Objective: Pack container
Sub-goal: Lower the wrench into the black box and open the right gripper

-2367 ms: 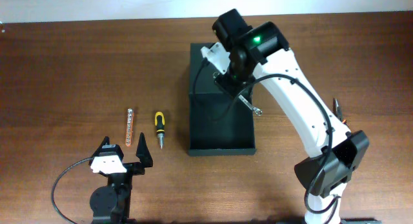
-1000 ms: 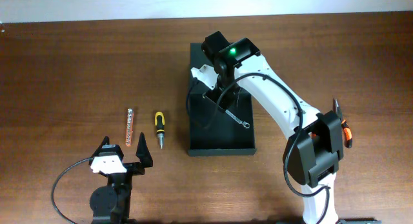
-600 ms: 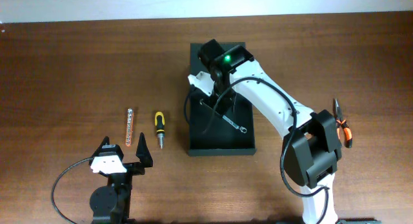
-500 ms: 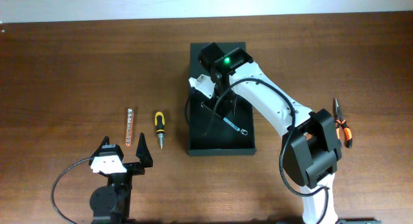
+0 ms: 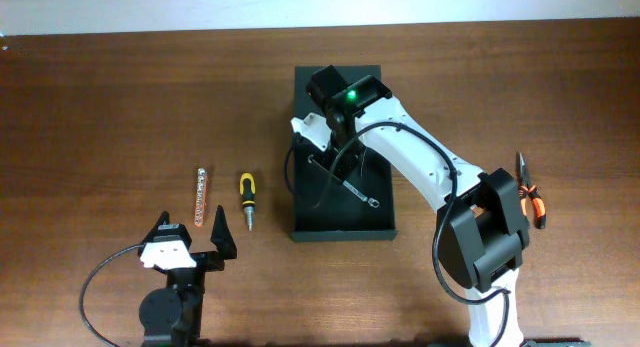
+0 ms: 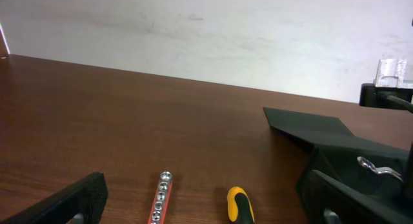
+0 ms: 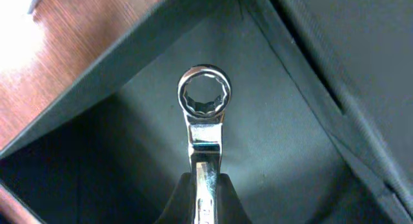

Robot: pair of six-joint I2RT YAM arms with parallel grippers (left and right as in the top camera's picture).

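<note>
The wrench goes down with my right gripper next, which releases the wrench's handle on the bare container bottom, since that bottom lies below it.
The container is a matte black open box in the middle of the table, its flat lid lying open at the far end. My right gripper reaches down into it, shut on the shaft of a silver wrench. In the right wrist view the wrench points its ring end forward just above the container floor, pinched in the right gripper. My left gripper rests open near the front edge, with nothing held. In the left wrist view the left gripper stands wide apart.
A yellow-and-black screwdriver and an orange socket rail lie left of the container, just ahead of the left gripper. Both show in the left wrist view, screwdriver and rail. Orange-handled pliers lie at the right.
The right arm has swung left and down over the container, carrying the wrench inside. Over the last half second it has barely moved. The left arm has stayed still.
</note>
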